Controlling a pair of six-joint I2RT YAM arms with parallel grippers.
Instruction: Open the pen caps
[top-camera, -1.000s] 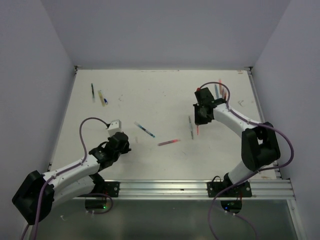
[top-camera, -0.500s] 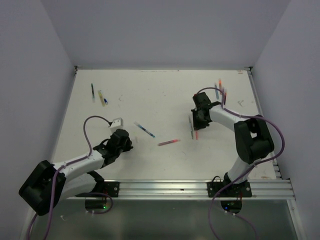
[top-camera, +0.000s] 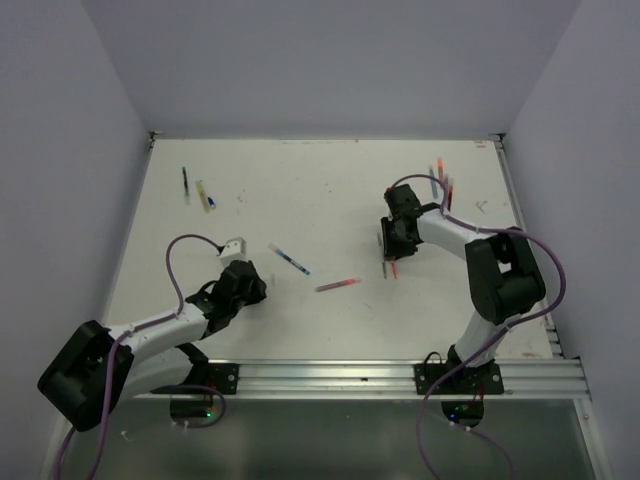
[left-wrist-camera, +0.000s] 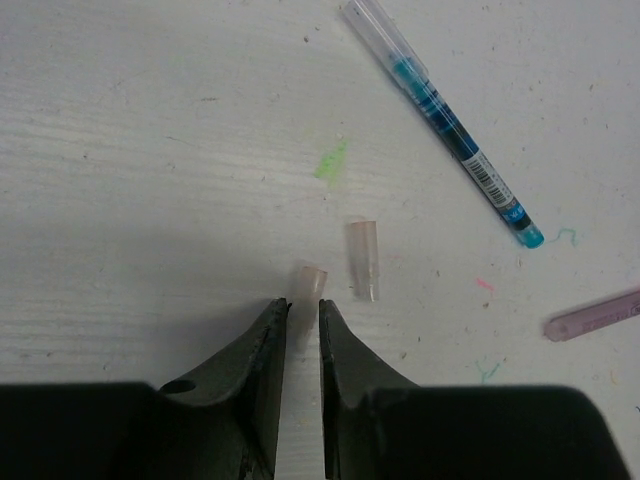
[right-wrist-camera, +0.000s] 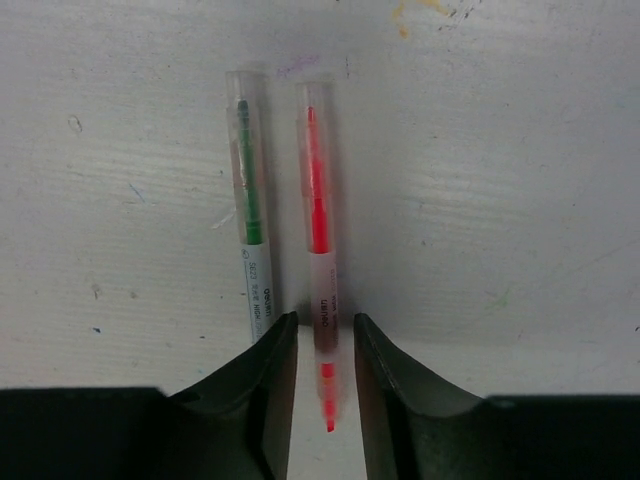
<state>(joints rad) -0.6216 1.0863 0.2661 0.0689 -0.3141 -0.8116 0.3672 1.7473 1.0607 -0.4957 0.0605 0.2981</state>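
The right gripper rises off the red pen (right-wrist-camera: 318, 250) next, moves across, turns and lowers astride the blue pen's body, since its clear cap is still on.
In the left wrist view a tiny clear pen cap (left-wrist-camera: 308, 283) lies on the table right at the tips of my left gripper (left-wrist-camera: 303, 303), whose jaws stand a narrow gap apart. A second clear cap (left-wrist-camera: 362, 258) lies just beyond it. My right gripper (right-wrist-camera: 325, 320) is open astride a red pen (right-wrist-camera: 318, 250), which lies flat with its bare red tip toward the camera and space on both sides. A green pen (right-wrist-camera: 248, 200) lies alongside it on the left. From above, the left gripper (top-camera: 250, 285) is near the front left and the right gripper (top-camera: 392, 245) right of centre.
A blue pen (top-camera: 290, 259) and a pink pen (top-camera: 338, 285) lie mid-table between the arms. Two more pens (top-camera: 195, 188) lie at the back left and several (top-camera: 440, 180) at the back right. Walls enclose the table on three sides.
My right arm moved down, set the red pen beside the green one and opened. My left gripper opened slightly, leaving the clear cap at its tips.
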